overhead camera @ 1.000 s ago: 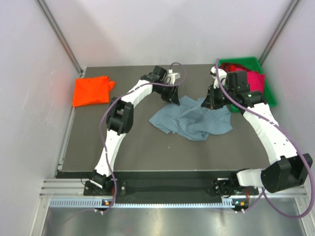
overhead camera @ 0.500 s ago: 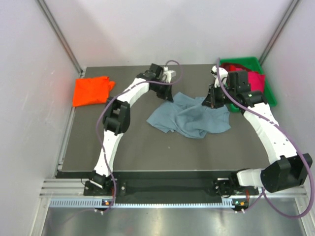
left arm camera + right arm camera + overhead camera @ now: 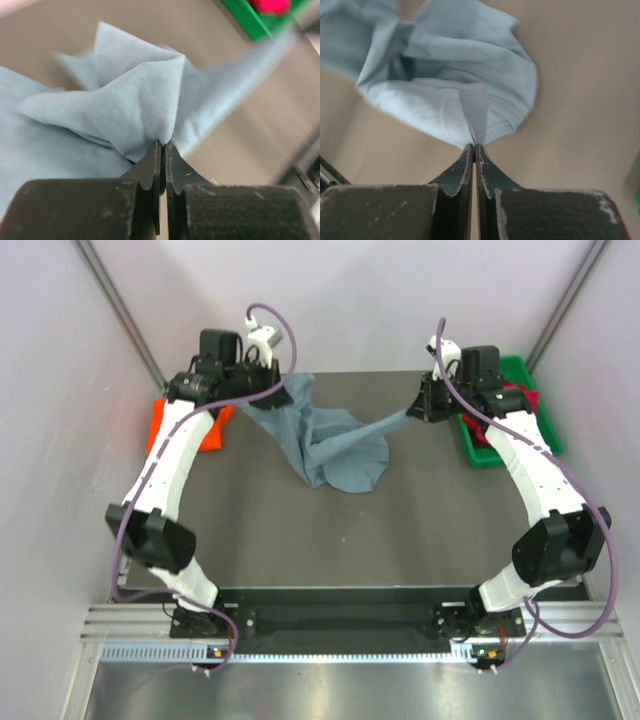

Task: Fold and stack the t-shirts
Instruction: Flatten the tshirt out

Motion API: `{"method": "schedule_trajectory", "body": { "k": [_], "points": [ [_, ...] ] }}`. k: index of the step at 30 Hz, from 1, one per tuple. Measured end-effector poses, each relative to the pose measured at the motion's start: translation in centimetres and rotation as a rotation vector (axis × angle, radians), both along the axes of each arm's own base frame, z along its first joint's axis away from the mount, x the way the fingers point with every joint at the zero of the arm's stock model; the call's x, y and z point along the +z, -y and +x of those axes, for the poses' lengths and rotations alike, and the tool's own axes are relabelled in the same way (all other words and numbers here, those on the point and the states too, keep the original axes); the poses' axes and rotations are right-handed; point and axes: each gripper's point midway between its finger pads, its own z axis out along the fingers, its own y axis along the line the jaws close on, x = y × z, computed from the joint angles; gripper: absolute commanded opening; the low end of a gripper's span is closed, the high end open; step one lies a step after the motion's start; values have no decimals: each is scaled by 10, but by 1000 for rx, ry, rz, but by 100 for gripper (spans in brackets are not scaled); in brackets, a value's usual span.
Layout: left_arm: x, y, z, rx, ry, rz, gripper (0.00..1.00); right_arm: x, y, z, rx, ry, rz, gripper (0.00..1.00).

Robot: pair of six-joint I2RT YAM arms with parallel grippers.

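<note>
The pinched fold goes back and down with my left gripper next, for release on the bare, cloth-free tabletop below the gripper toward my base.
The slate blue-grey t-shirt is stretched between both grippers over the back of the table, its middle sagging onto the dark mat. My left gripper is shut on its left corner; in the left wrist view the fingertips pinch a fold of the cloth. My right gripper is shut on the right corner, and its wrist view shows the tips closed on a thin pleat of the shirt. The folded orange-red t-shirt lies at the far left, partly behind the left arm. A crimson t-shirt sits in the bin.
The green plastic bin stands at the back right, just behind the right arm; it also shows blurred in the left wrist view. Grey walls close in the table on the left, back and right.
The left gripper closed on the blue-grey shirt and swung up and to the far left. The right gripper rose too. The shirt went from lying crumpled to hanging stretched between them.
</note>
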Motion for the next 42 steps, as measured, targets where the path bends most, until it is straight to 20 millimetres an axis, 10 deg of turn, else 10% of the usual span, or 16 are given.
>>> {"method": "schedule_trajectory", "body": {
  "k": [5,11,14,19,24,29,42],
  "points": [
    [-39,5,-78,-66,-151,13,0,-2,16,7,-69,-24,6,0],
    [-139,-17,-132,7,-485,100,1,26,95,33,-314,18,31,0],
    [-152,-19,-145,16,-551,105,38,38,135,41,-419,45,38,0],
    [-145,-19,-137,38,-536,105,51,29,150,41,-463,14,50,0],
    [-129,-16,-87,60,-433,116,50,11,144,36,-448,-39,60,0],
    [-173,-14,-58,53,-513,153,47,-6,141,31,-439,-84,64,0],
    [-228,-18,-92,-2,-712,196,50,-21,136,27,-422,-120,85,0]
  ]
}}
